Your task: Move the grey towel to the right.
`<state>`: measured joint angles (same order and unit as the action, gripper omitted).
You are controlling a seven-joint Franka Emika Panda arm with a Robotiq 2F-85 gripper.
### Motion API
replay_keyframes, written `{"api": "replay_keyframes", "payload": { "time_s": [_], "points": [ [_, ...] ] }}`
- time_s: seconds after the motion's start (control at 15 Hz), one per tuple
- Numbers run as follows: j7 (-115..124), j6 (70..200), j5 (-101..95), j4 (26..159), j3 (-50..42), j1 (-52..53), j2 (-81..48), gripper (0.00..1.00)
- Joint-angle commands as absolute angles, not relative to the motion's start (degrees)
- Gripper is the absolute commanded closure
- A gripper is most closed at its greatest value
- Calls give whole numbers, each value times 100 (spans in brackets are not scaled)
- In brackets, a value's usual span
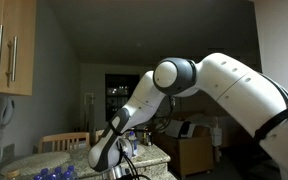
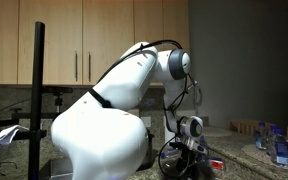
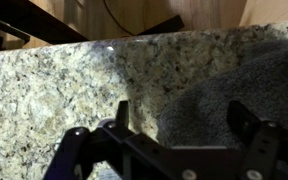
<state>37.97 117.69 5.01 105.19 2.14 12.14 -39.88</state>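
The open gripper moves down onto the grey towel's edge (image 3: 176, 122) beside the bare granite next, since one finger stands over stone and the other over the cloth.
In the wrist view the grey towel (image 3: 229, 95) lies on a speckled granite countertop (image 3: 54, 90), filling the right half of the picture. My gripper (image 3: 181, 118) is open, its two dark fingers spread wide just above the towel's left part, with nothing between them. In both exterior views the arm reaches down to the counter; the gripper end (image 1: 106, 155) is low near the surface, and the towel itself is hidden behind the arm there.
A dark edge and wooden surface (image 3: 134, 15) run behind the counter. Blue-capped bottles (image 2: 274, 140) stand on the counter at the side. Wooden cabinets (image 2: 84, 40) hang above. A chair (image 1: 64, 141) and other furniture stand in the dim room behind.
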Motion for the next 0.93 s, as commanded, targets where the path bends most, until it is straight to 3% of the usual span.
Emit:
{"api": "replay_keyframes", "payload": {
  "time_s": [0.0, 0.47, 0.53, 0.6, 0.87],
  "points": [
    [3449, 11904, 721, 10259, 272, 1126, -4284, 0],
    [2865, 12233, 1281, 10138, 340, 894, -4604, 0],
    [2778, 12245, 1370, 10147, 348, 869, -4601, 25],
    [2679, 12285, 1460, 10165, 364, 846, -4598, 27],
    [2433, 12422, 1800, 10233, 477, 773, -4552, 55]
  ]
}}
